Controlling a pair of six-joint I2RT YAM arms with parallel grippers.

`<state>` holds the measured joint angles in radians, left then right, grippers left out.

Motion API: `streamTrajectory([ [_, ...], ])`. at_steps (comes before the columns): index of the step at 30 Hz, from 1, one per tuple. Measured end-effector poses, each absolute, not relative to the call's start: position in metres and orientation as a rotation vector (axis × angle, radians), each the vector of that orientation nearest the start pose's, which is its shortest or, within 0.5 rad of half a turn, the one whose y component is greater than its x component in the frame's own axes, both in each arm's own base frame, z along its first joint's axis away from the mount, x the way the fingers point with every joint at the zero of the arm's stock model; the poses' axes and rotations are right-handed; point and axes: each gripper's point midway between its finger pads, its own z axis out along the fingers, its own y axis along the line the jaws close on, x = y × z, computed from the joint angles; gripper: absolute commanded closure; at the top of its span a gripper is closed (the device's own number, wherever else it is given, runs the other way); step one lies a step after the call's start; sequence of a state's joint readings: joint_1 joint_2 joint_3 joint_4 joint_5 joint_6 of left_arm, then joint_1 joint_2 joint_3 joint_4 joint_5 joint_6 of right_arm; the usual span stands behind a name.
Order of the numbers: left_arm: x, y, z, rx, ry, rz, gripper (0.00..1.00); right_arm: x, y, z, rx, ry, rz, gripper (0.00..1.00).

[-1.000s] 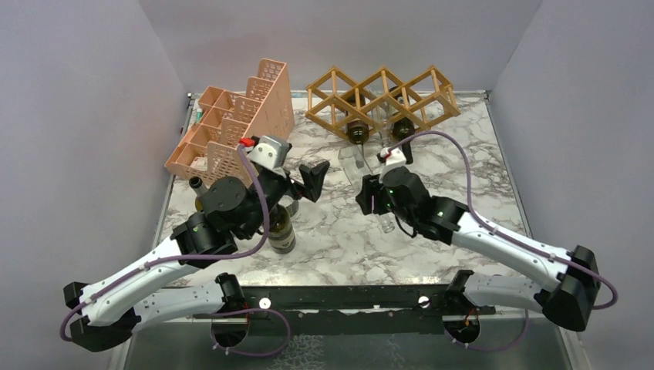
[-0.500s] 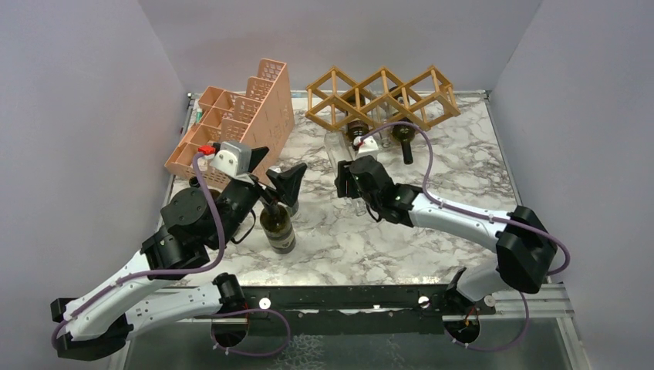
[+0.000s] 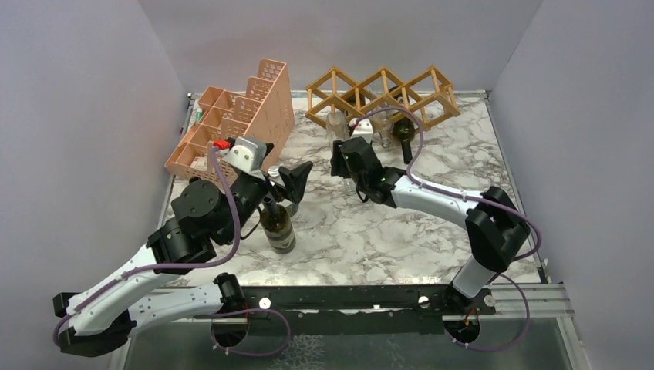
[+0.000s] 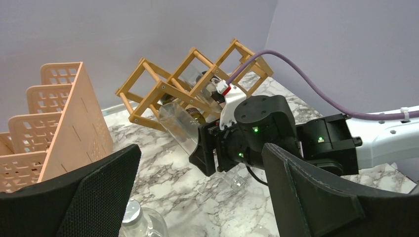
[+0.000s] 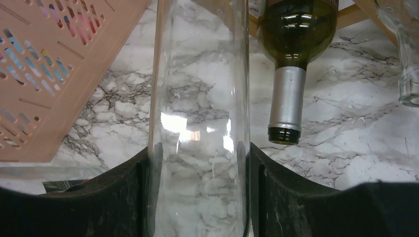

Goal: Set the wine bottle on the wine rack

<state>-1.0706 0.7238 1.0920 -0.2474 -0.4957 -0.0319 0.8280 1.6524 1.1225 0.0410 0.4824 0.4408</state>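
Note:
The bottle's base is still outside the rack [image 3: 378, 96], so my right gripper should push the wine bottle outward into the slot nearest the organizer and release it.
My right gripper [image 3: 345, 160] [image 5: 198, 197] is shut on the wine bottle [image 5: 200, 98] [image 4: 177, 123], a clear glass one held around its body. The bottle is tilted, base towards the lower left of the golden wooden wine rack [image 3: 378, 96] [image 4: 192, 74], neck pointing to the front over the marble. A green bottle [image 5: 291, 44] [image 3: 401, 132] lies in the rack, neck out, just right of the held one. My left gripper [image 3: 279, 179] [image 4: 197, 197] hangs open near the middle left, with nothing between its fingers [image 4: 74, 197].
The pink perforated organizer [image 3: 235, 127] [image 5: 49, 64] stands at the back left. A dark green bottle [image 3: 279, 230] stands upright under my left gripper, with a clear capped bottle [image 4: 131, 212] beside it. Another clear bottle neck [image 5: 407, 74] shows at the right, by the rack.
My right arm has carried the clear bottle back and left, up to the rack's front. My left arm drew back left, then edged slightly right, its gripper still open.

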Motion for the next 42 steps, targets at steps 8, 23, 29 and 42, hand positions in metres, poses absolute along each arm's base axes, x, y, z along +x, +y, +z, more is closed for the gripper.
streamTrajectory([
  [8,0.198,-0.191,0.438,0.382,1.417,-0.521,0.01,0.399,0.318,0.163,-0.056,1.993,0.316,0.99],
  [23,0.2,-0.192,0.456,0.417,1.386,-0.482,0.01,0.459,0.323,0.153,0.11,1.977,0.453,0.99],
  [29,0.201,-0.192,0.454,0.425,1.39,-0.474,0.01,0.482,0.329,0.154,0.162,1.956,0.501,0.99],
  [42,0.199,-0.189,0.454,0.424,1.39,-0.475,0.01,0.536,0.346,0.152,0.387,1.92,0.576,0.82],
])
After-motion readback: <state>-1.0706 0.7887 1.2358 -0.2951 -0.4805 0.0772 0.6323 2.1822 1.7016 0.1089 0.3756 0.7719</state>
